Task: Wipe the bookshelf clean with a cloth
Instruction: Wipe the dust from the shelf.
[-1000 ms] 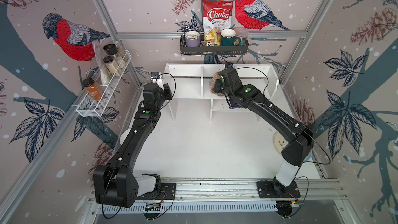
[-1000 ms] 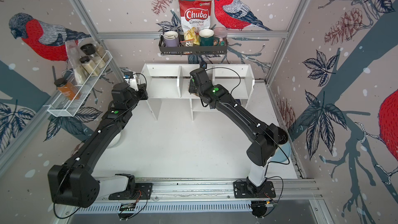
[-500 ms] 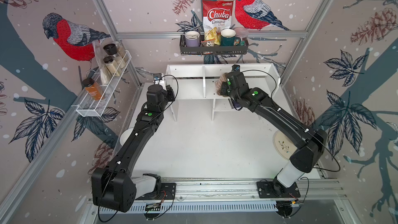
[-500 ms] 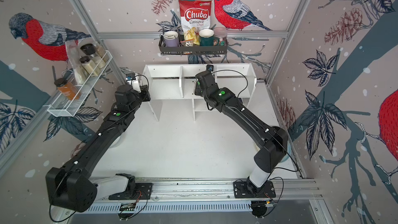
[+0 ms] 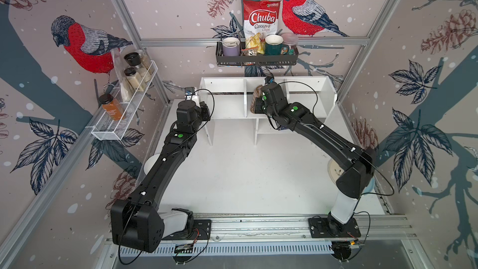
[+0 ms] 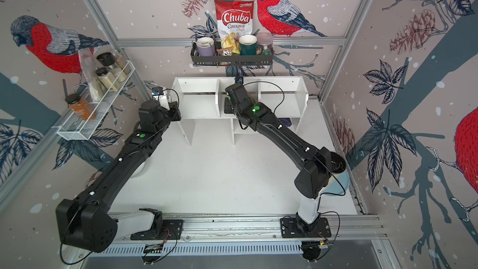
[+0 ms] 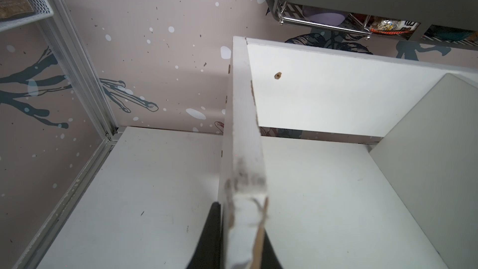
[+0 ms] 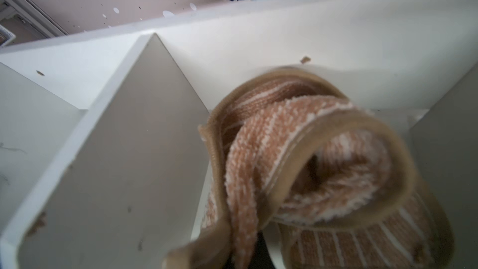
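Note:
My right gripper shifts sideways next, releasing the cloth, toward the open part of the middle upper section's bottom beside it, away from the divider (image 8: 129, 151) by the cloth.
The white bookshelf (image 5: 225, 104) (image 6: 199, 104) stands against the back wall. My left gripper (image 5: 206, 112) (image 6: 176, 114) is shut on the front edge of its left end panel (image 7: 243, 138). One black finger (image 7: 210, 236) lies on each face of that panel. My right gripper (image 5: 257, 105) reaches into the middle upper compartment, shut on the tan striped cloth (image 5: 257, 93). In the right wrist view the bunched cloth (image 8: 297, 164) hangs just right of a divider (image 8: 129, 151) and in front of the back panel. It covers the fingertips.
A black wall rack (image 5: 256, 59) with mugs and a chips bag hangs just above the shelf. A white wire rack (image 5: 124, 109) with spice jars is on the left wall. A white bowl (image 5: 151, 164) sits by the left arm and a plate (image 5: 333, 170) under the right elbow.
My right gripper carried the cloth a little to the right inside the middle compartment, then back toward the left divider. The left gripper kept its hold and hardly moved.

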Robot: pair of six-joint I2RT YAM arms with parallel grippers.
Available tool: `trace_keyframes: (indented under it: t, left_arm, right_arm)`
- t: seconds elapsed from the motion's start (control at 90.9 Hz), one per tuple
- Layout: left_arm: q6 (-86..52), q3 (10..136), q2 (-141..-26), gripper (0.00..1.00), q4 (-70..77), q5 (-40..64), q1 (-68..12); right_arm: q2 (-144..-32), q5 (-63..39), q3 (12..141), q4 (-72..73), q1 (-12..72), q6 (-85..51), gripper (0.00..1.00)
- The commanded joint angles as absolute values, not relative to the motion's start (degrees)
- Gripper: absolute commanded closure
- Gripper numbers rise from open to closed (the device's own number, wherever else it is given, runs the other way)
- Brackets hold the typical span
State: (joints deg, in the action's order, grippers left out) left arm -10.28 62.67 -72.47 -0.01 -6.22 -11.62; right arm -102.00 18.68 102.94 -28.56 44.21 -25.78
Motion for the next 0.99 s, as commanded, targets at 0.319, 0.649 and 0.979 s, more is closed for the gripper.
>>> trace_keyframes:
  t: [0.319, 0.649, 0.979]
  left_arm:
    - [-17.72, 64.34, -73.13, 1.0, -1.4, -0.43, -11.34]
    - [-17.45, 64.51, -73.13, 1.0, -1.62, -0.15, -11.34]
    - [-17.4, 64.54, -73.21, 1.0, -1.68, 0.39, -11.29]
  right_arm:
    - [-99.02, 19.59, 104.95, -32.31, 41.01, -24.92, 1.0]
    - [-105.81, 24.29, 116.5, -40.07, 45.3, -22.38, 0.53]
    - [-107.56, 16.18, 115.09, -39.24, 40.35, -27.2, 0.3]
